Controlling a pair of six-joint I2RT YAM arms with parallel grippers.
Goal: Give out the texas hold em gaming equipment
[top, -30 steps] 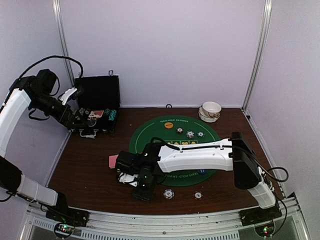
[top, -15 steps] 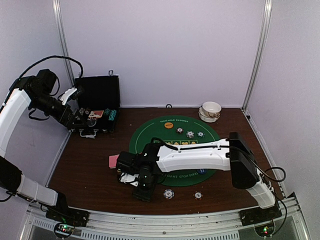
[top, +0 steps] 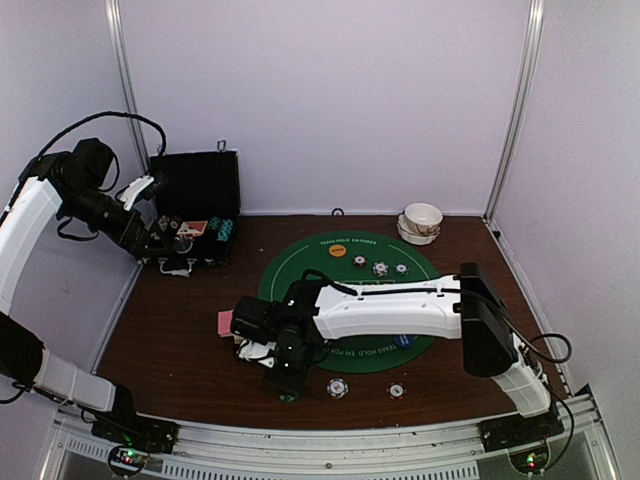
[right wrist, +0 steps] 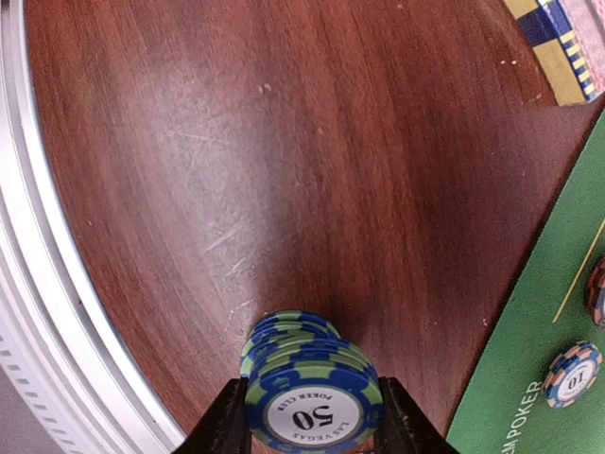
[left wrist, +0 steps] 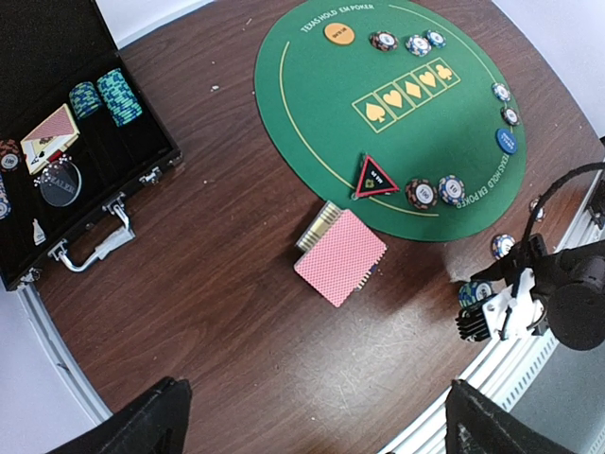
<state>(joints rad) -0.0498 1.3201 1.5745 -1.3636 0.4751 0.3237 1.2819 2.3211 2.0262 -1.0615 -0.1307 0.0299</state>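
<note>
My right gripper holds the chips and will next rise outward over the mat [top: 300,262]. Then it will go down to let go of the chips on the felt beside the suit symbols, because that patch is empty.
My right gripper [right wrist: 314,416] is shut on a short stack of blue-and-green "50" poker chips [right wrist: 312,378], low over the wooden table near its front edge; in the top view the right gripper [top: 285,385] is front left of the green felt mat [top: 300,262]. The pink-backed card deck [left wrist: 340,257] lies just off the mat's left edge. On the mat are the red-black triangle marker [left wrist: 376,177], orange button [left wrist: 338,33], blue button [left wrist: 508,140] and several chips [top: 380,268]. My left gripper [left wrist: 312,426] is open and empty, held high by the black case [top: 195,205].
The open case [left wrist: 57,142] at the back left holds chip stacks, cards and a clear disc. Stacked white bowls [top: 422,222] stand at the back right. Two loose chips [top: 338,387] lie in front of the mat. A metal rail [right wrist: 57,312] edges the table front.
My right gripper has shifted slightly back over the table with the chip stack still in it. The left arm has not moved.
</note>
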